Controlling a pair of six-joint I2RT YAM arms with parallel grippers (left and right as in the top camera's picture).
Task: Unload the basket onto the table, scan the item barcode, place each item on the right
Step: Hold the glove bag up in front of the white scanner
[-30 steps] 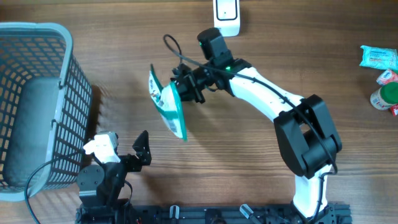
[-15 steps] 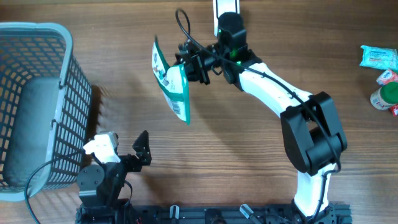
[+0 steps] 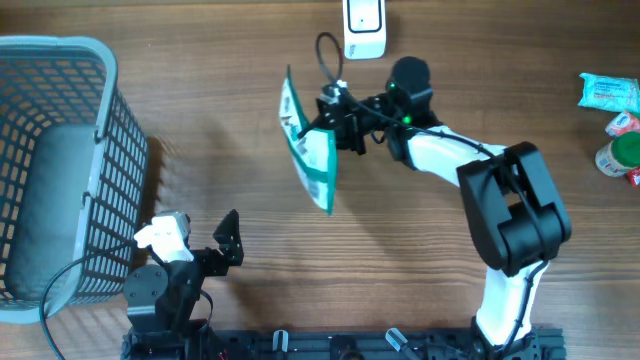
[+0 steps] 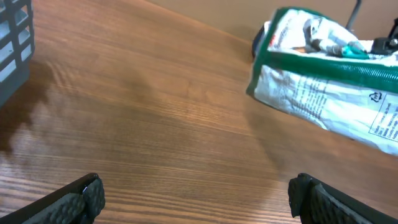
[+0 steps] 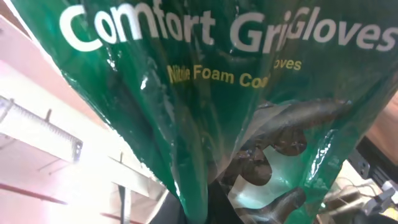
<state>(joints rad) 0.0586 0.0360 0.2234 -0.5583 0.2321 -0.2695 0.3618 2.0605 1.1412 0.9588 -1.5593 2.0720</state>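
The glove packet goes outward in my right gripper to the scanner (image 3: 364,28) next, then down beside the pale blue packet for release, as the wood there is bare.
A green and white glove packet (image 3: 308,150) hangs above the table's middle, tilted on edge, a little in front and to the left of the white scanner (image 3: 364,28) at the back edge. My right gripper (image 3: 340,125) is shut on the packet's upper right part. In the right wrist view the green packet (image 5: 205,93) fills the frame, and my right gripper (image 5: 211,199) pinches it at the bottom. My left gripper (image 3: 198,238) rests open near the front left with nothing in it. From the left wrist my left gripper (image 4: 199,199) stands wide open over bare wood, with the packet (image 4: 329,93) far ahead at the upper right.
A grey-blue wire basket (image 3: 110,150) stands at the left edge, and its corner (image 4: 13,43) shows in the left wrist view. A pale blue packet (image 3: 608,92) and a red and green item (image 3: 625,150) lie at the far right.
My right arm has carried the packet to the right and toward the back, closer to the scanner. The left arm has not moved.
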